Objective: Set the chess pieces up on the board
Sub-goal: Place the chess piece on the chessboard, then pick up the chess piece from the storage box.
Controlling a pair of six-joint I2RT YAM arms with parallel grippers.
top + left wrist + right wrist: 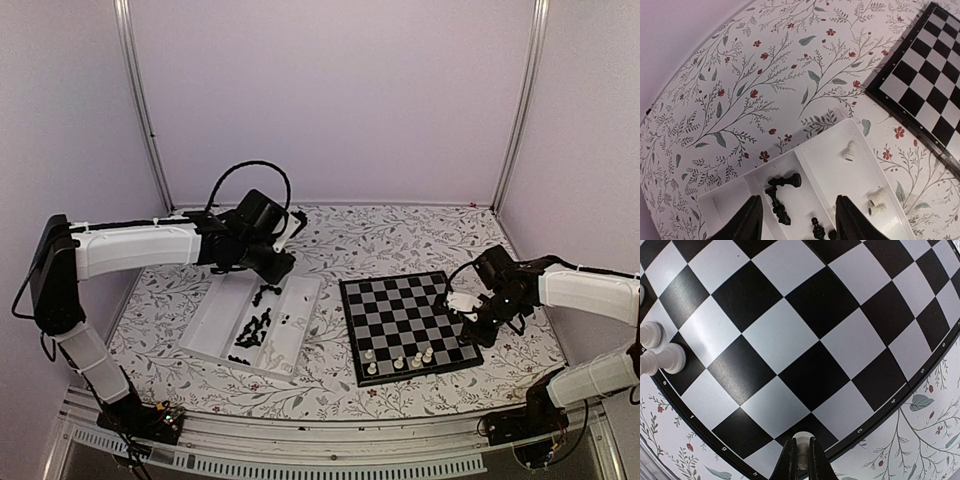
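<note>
The white pawn (850,151) is alone near the compartment's far corner, so I should move my left gripper to the right in the top view and down onto the pawn.
The board (408,325) lies right of centre, with several white chess pieces (400,361) standing along its near edge. My right gripper (480,333) hovers over the board's right edge. In the right wrist view the right gripper (802,442) is shut on a small white piece (803,437) above a dark square next to the corner one, and two white pieces (664,360) stand at the left. My left gripper (798,200) hangs open above the tray (830,150), empty. Between its fingers (751,220) lie black pieces (785,181). A white pawn (850,151) and two more white pieces (877,198) lie in the adjoining compartment.
The white tray (215,315) sits left of the board with loose black pieces (255,328) in its middle compartment. The board's corner (925,75) shows at the upper right of the left wrist view. A flowered cloth (400,245) covers the table, with walls close around.
</note>
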